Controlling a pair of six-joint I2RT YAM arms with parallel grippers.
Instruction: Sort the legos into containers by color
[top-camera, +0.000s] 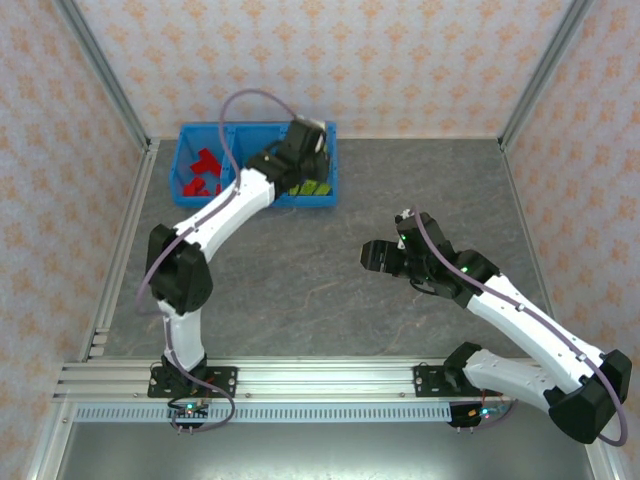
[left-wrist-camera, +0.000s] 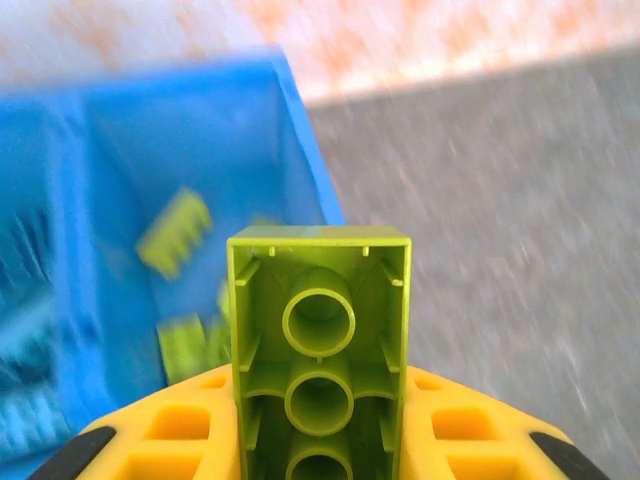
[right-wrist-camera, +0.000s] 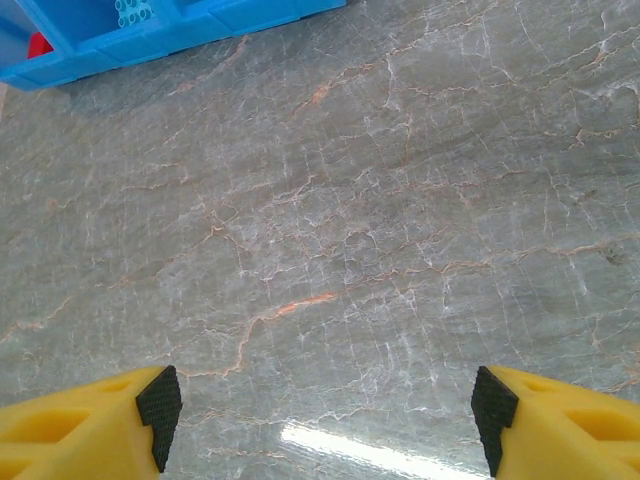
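The lime green lego belongs in the section of the blue containers holding green legos, which is below my left gripper, so I will lower my left gripper into it next and release the lego.
My left gripper (left-wrist-camera: 320, 440) is shut on a lime green lego (left-wrist-camera: 320, 330), whose hollow underside faces the wrist camera. It hangs over the right end of the blue containers (left-wrist-camera: 230, 130), where other green legos (left-wrist-camera: 175, 232) lie. From above, the left gripper (top-camera: 305, 140) sits over the right compartment, with green legos (top-camera: 312, 187) under it. Red legos (top-camera: 205, 172) fill the left compartment of the containers (top-camera: 200, 128). My right gripper (right-wrist-camera: 325, 405) stands open above bare table, nothing between its fingers. From above, the right gripper (top-camera: 372, 256) is right of centre.
The right wrist view catches the containers' edge (right-wrist-camera: 150, 40) at top left, with a red lego (right-wrist-camera: 38, 43) and a light blue lego (right-wrist-camera: 137, 10) inside. Patterned walls and metal posts enclose the grey marbled table (top-camera: 330, 290).
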